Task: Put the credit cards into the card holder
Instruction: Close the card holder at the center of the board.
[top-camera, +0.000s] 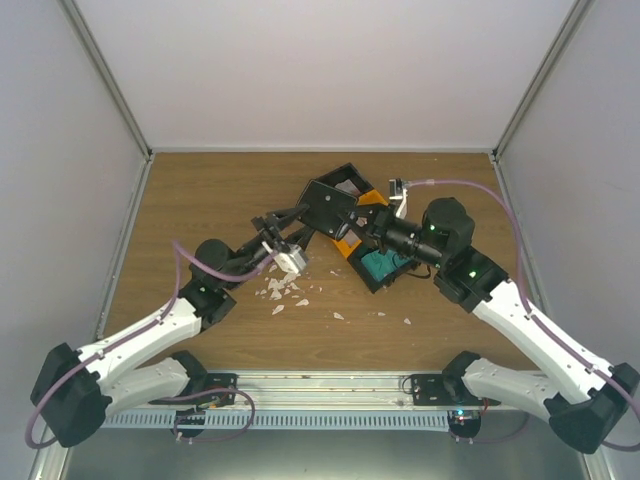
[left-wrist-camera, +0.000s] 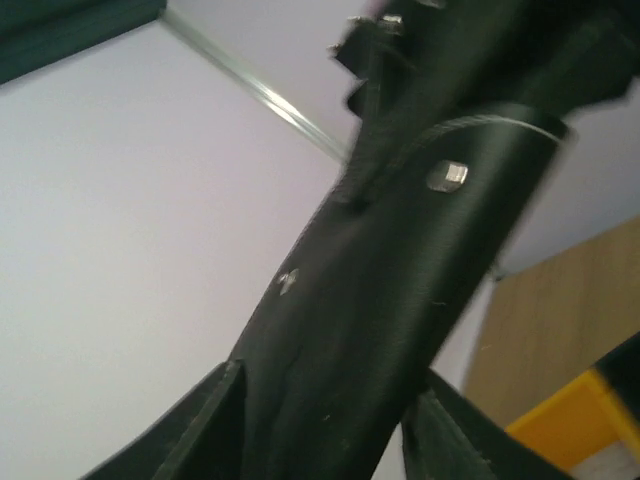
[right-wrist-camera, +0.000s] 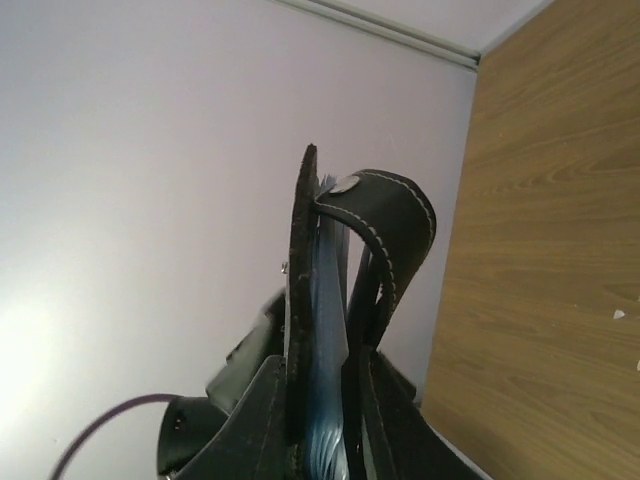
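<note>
I will move the raised holder back and down to the open wood beside the white chipped patches and release it with my right gripper, as that spot is clear of the bins.
The black card holder (top-camera: 328, 203) hangs above the table between my two grippers. In the right wrist view my right gripper (right-wrist-camera: 325, 420) is shut on the card holder (right-wrist-camera: 385, 215), which is seen edge-on with its bluish clear plastic sleeves between the covers. From above, the right gripper (top-camera: 362, 225) meets the holder from the right and the left gripper (top-camera: 305, 215) from the left. In the left wrist view the holder's black leather (left-wrist-camera: 380, 300) fills the space between the left gripper (left-wrist-camera: 330, 430) fingers, and a sliver of light shows beside the right finger (left-wrist-camera: 445, 435). A teal card (top-camera: 382, 265) lies in a black bin.
A yellow bin (top-camera: 350, 245) and black bins (top-camera: 345, 178) sit under the raised holder at mid-table. The yellow bin's corner (left-wrist-camera: 575, 415) also shows in the left wrist view. White chipped patches mark the wood in front of the left arm. Grey walls enclose the table.
</note>
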